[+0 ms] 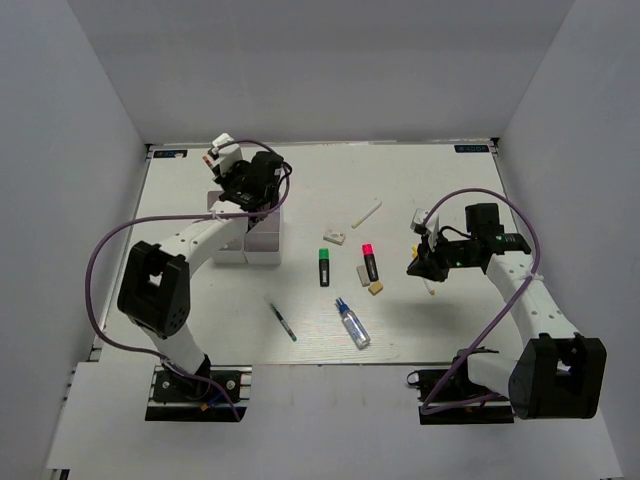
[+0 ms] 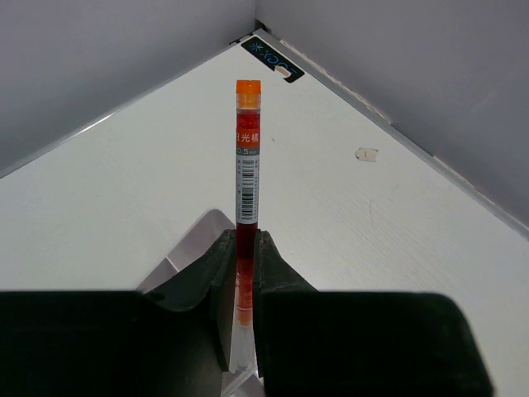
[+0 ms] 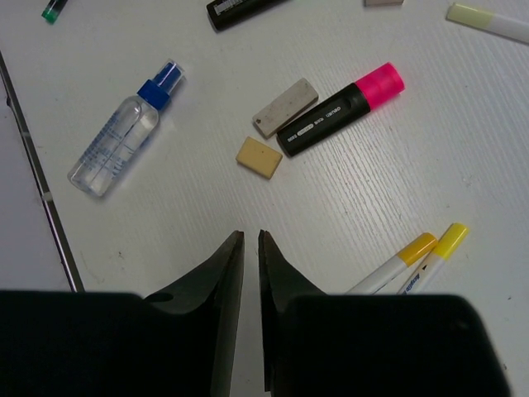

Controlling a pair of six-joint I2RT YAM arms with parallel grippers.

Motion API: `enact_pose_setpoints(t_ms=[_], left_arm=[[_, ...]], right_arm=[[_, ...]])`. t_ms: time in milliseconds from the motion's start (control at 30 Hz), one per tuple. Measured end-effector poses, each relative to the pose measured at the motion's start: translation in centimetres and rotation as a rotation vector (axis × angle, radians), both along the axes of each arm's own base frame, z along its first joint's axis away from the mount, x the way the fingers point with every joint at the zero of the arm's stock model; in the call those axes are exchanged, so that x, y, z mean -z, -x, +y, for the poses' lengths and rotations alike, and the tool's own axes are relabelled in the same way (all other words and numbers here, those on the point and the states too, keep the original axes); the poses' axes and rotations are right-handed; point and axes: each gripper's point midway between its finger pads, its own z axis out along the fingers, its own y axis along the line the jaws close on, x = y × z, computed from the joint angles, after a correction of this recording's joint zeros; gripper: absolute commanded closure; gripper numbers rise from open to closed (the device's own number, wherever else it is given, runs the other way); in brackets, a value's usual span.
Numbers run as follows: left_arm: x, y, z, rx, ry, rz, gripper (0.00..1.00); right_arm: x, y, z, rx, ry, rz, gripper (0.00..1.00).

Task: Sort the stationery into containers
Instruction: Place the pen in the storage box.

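My left gripper will next lower the orange pen into the far corner section of the white organizer box below and release it.
My left gripper (image 1: pixel 250 195) is shut on an orange pen (image 2: pixel 247 157), held above the white organizer box (image 1: pixel 262 243), whose corner shows in the left wrist view (image 2: pixel 188 248). My right gripper (image 3: pixel 250 240) is shut and empty above the table. Just beyond it lie a tan eraser (image 3: pixel 259 157), a white eraser (image 3: pixel 285 107), a red-capped highlighter (image 3: pixel 339 109) and the blue-topped clear spray bottle (image 3: pixel 120 141). Two yellow-tipped pens (image 3: pixel 409 252) lie to its right. In the top view I also see a green-capped highlighter (image 1: pixel 324 266), a thin pen (image 1: pixel 281 319), a white stick (image 1: pixel 366 213) and another white eraser (image 1: pixel 334 236).
Grey walls enclose the table on three sides. The table's metal edge strip (image 3: pixel 37 174) runs left of the spray bottle. A purple cable loops from each arm.
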Motion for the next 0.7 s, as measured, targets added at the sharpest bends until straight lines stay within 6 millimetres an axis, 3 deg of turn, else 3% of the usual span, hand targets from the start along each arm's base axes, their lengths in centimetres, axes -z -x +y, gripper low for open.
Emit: enact_pose_setpoints(t_ms=[167, 400, 567, 600, 633, 700], left_arm=[[0.8, -0.7, 0.8, -0.050, -0.029, 0.021, 1.00], [3.4, -1.1, 1.5, -0.101, -0.088, 0.071, 1.00], [3.1, -1.5, 1.3, -0.102, -0.070, 0.039, 1.00], [3.1, -1.5, 1.3, -0.101, -0.068, 0.035, 0.99], [3.1, -1.5, 1.2, -0.099, -0.064, 0.032, 0.90], [3.2, -1.6, 1.1, -0.095, -0.058, 0.027, 0.90]], right_arm=[[0.5, 0.3, -0.1, 0.003, 0.005, 0.010, 0.74], [0.5, 0.3, -0.1, 0.003, 0.011, 0.009, 0.69], [0.6, 0.6, -0.1, 0.003, 0.015, 0.020, 0.66], [0.6, 0.6, -0.2, 0.003, 0.016, 0.022, 0.64], [0.7, 0.6, -0.2, 0.003, 0.016, 0.024, 0.63], [0.7, 0.6, -0.2, 0.003, 0.017, 0.026, 0.60]])
